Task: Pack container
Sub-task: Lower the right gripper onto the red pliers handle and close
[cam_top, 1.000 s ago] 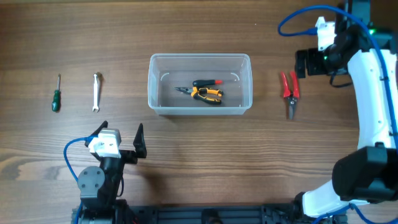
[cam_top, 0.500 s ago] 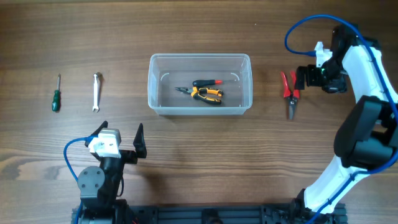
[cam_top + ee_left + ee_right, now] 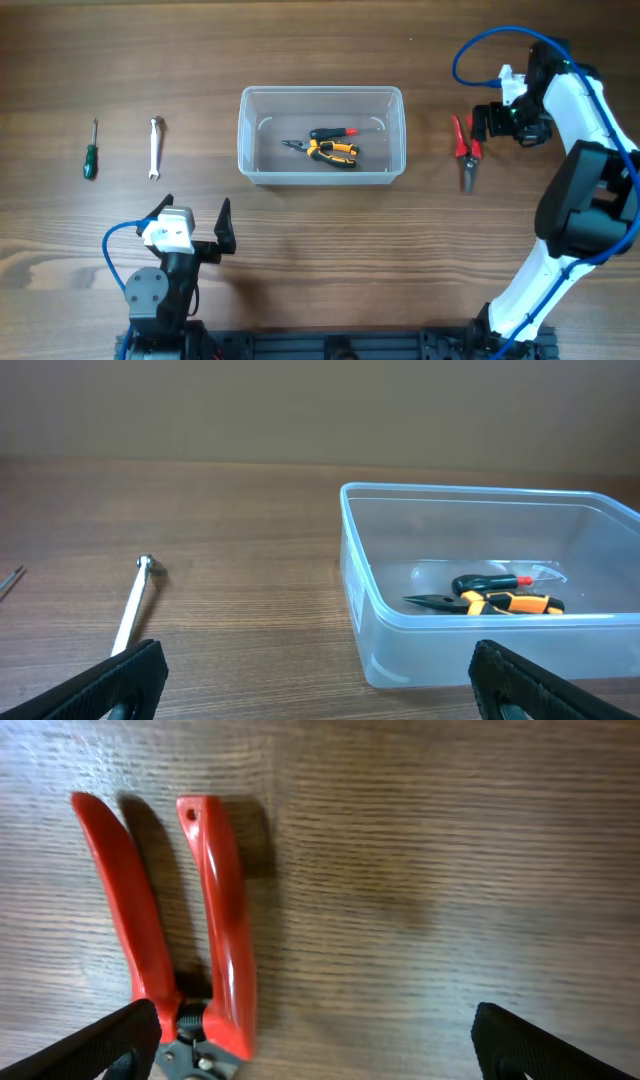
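Note:
To straddle the cutters' handle farther from the container, which stands apart from its twin, my right gripper will lower toward it first, then close.
The clear plastic container (image 3: 320,93) stands mid-table and also shows in the left wrist view (image 3: 360,600). In it lie yellow-handled pliers (image 3: 328,151) and a black tool with a red tip (image 3: 333,133). Red-handled cutters (image 3: 465,145) lie on the table right of it; their handles show in the right wrist view (image 3: 220,920). My right gripper (image 3: 484,122) is open and hangs just above and right of the cutters' handles, with its left finger (image 3: 110,1045) by the pivot. My left gripper (image 3: 195,215) is open and empty near the front edge.
A silver wrench (image 3: 155,147) and a green-handled screwdriver (image 3: 90,152) lie on the wooden table left of the container. The wrench also shows in the left wrist view (image 3: 132,615).
My right arm has come down towards the red cutters and now sits over their handles. The left arm and the tools have not moved.

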### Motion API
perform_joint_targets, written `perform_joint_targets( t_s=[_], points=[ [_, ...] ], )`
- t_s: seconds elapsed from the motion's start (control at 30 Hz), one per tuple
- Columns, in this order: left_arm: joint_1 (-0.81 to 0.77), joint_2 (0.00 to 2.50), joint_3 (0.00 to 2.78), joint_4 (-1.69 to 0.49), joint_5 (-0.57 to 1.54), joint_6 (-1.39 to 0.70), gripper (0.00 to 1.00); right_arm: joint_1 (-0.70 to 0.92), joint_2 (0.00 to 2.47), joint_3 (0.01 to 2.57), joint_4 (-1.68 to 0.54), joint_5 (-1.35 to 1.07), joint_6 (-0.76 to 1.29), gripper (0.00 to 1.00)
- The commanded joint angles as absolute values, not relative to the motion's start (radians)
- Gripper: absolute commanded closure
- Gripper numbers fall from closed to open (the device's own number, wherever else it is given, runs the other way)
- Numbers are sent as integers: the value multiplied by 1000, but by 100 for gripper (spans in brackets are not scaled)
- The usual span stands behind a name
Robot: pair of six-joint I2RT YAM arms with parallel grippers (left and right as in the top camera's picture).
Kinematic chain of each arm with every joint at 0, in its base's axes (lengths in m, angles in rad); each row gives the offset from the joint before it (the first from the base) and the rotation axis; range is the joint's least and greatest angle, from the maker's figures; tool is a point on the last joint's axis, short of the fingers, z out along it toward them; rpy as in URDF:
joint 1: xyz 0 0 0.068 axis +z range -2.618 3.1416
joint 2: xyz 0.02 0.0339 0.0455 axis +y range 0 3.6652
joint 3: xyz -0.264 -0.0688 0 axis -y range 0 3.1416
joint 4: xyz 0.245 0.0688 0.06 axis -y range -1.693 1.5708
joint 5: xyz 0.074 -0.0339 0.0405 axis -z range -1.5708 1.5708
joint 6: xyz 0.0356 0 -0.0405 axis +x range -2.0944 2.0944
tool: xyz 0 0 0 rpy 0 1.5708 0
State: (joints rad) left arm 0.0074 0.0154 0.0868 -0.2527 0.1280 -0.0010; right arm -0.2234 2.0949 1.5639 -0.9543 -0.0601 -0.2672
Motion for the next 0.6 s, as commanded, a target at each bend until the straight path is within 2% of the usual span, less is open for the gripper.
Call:
perform_joint_targets(
  t_s=[0.0,0.57],
  points=[
    [2,10,78,-247,137,15,0,-222,2137,1563,-942,-83,-316,0],
    [2,10,78,-247,137,15,0,-180,2157,1563,-893,-28,-355,0]
  ],
)
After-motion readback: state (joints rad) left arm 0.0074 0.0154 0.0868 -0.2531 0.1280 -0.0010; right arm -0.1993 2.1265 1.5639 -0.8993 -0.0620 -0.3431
